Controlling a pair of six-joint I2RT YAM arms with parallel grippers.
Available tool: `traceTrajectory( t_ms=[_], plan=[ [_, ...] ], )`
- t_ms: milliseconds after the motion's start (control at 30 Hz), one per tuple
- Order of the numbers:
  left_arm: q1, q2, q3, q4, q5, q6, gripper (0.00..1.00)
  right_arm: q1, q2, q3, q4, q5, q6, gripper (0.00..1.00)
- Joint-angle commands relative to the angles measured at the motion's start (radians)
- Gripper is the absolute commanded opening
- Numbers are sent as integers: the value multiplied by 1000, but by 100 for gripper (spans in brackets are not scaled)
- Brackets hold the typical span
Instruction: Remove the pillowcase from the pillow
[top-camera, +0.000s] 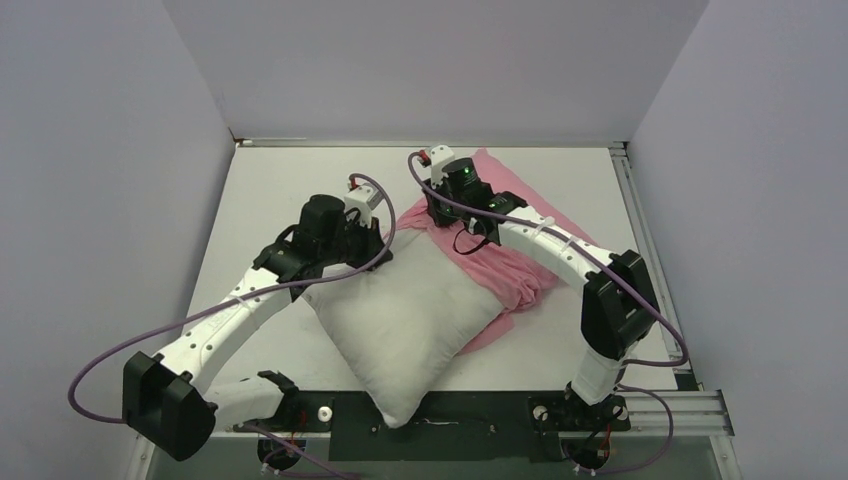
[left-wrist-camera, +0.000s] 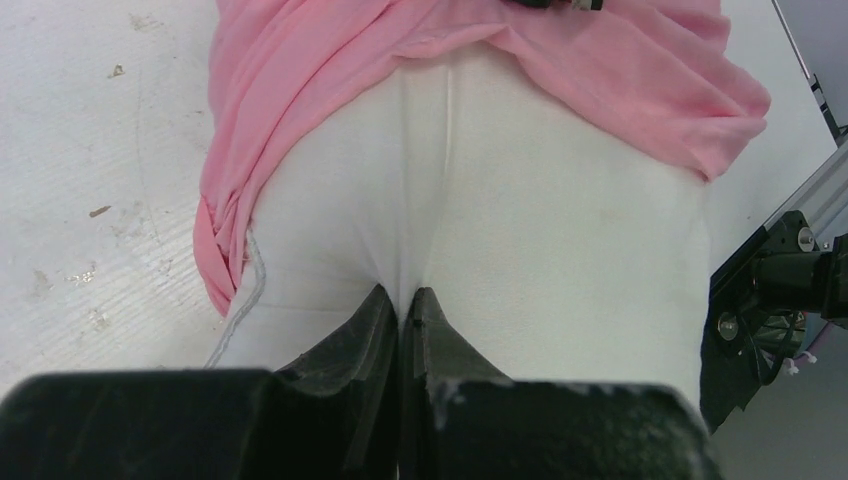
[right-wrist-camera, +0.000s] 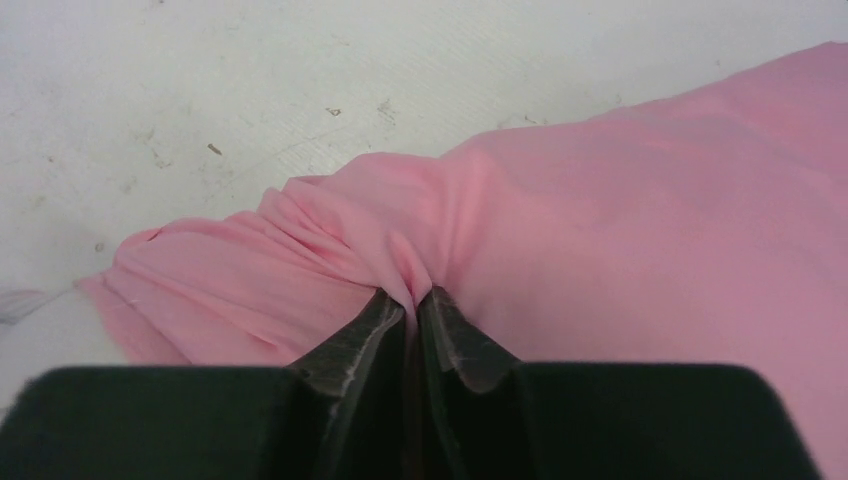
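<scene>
Next, the left gripper drags the pinched pillow fabric to the left in the top view, away from the pillowcase (top-camera: 510, 262), and releases it. The pillowcase still covers one end of the pillow.
The white pillow (top-camera: 405, 318) lies across the middle of the table, its near half bare. The pink pillowcase (top-camera: 510, 262) is bunched over its far right end. My left gripper (top-camera: 372, 240) is shut on a pinch of the white pillow fabric at its far left edge; in the left wrist view the pillow (left-wrist-camera: 520, 230) creases into the gripper (left-wrist-camera: 405, 298), and the pillowcase (left-wrist-camera: 620, 70) lies beyond. My right gripper (top-camera: 450, 222) is shut on a fold of the pillowcase (right-wrist-camera: 640, 210), seen in the right wrist view at the gripper (right-wrist-camera: 412, 298).
The white table (top-camera: 270, 190) is walled at the back and both sides. A metal rail (top-camera: 640, 230) runs along the right edge. The black base plate (top-camera: 470, 425) lies at the near edge under the pillow's near corner.
</scene>
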Motion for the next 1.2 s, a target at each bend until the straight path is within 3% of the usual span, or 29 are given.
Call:
traceTrajectory(
  t_ms=[0,533,733,867,1167],
  plan=[
    [-3,-107,20,-63,-32,26,0,-65,-65,7,-31,133,-16,8],
    [69,-321,36,-283,-134,13,0,-369,-209,-19,-19,249,109,5],
    [130,-307,13,-269,-159,13,0,-398,-214,-53,22,98,133,6],
    [165,-229,15,-179,-171,-3,0,-384,-204,-68,60,-31,148,15],
    [170,-57,169,-107,-246,29,35,-338,-309,-118,48,-77,147,43]
  ],
)
